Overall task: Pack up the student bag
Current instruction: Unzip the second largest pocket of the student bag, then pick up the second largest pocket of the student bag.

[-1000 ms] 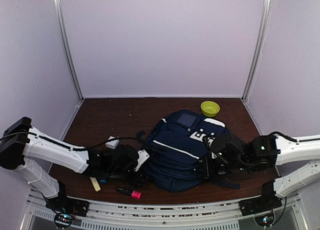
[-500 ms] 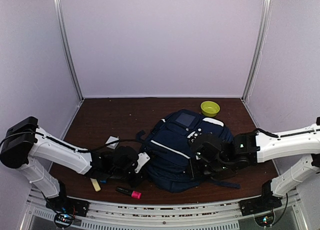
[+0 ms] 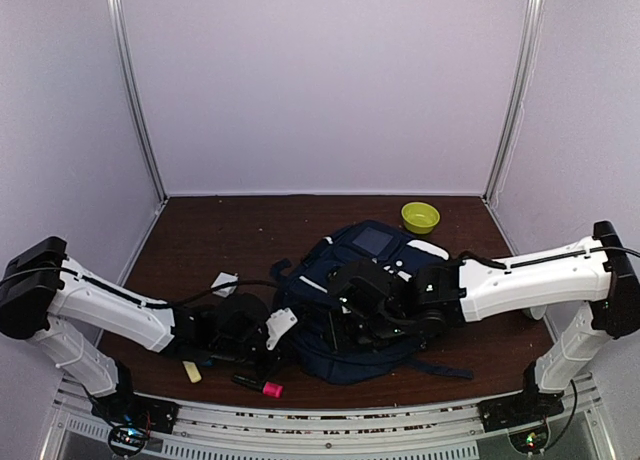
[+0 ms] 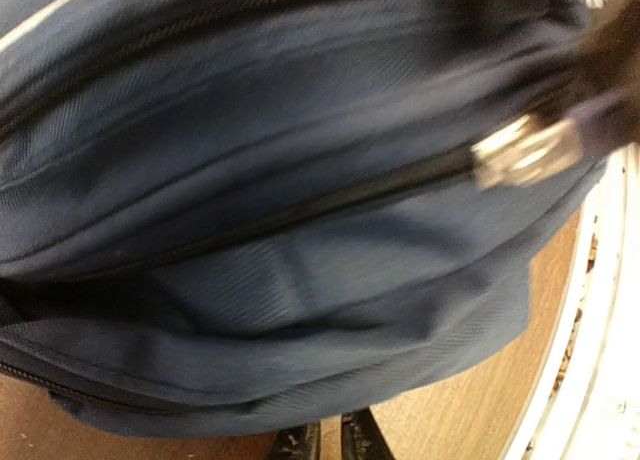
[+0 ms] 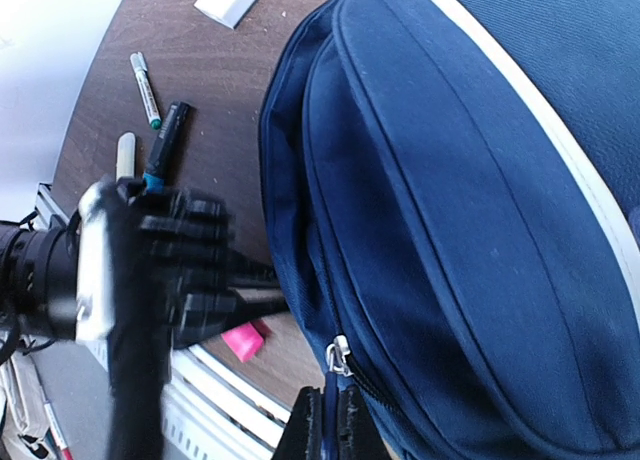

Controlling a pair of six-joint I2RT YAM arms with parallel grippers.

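Observation:
My right gripper should let go of the blue pull tab next, as the silver slider has already been drawn along the pocket's zipper line (image 3: 309, 335) (image 5: 323, 262).
The student bag (image 3: 365, 280), navy with white stripes, lies in the middle of the table and fills the left wrist view (image 4: 300, 180). My right gripper (image 5: 330, 425) is shut on the blue pull tab below the silver zipper slider (image 5: 340, 355), at the bag's near left side (image 3: 338, 328). The same slider (image 4: 520, 150) shows in the left wrist view, with a closed zipper line running left from it. My left gripper (image 4: 330, 442) has its jaws almost together at the bag's lower edge (image 3: 280, 342). Its tips are hidden by the fabric.
A yellow-green bowl (image 3: 420, 217) stands behind the bag. A white box (image 3: 225, 283) lies left of the bag. A pink-capped marker (image 3: 262, 386) and a yellow marker (image 3: 190, 370) lie near the front edge. A green-tipped pen (image 5: 145, 88) and a black marker (image 5: 165, 145) lie by the left arm.
My left gripper has closed at the bag's lower edge. The right arm has swept left across the bag, still shut, and the bag has stayed in about the same place.

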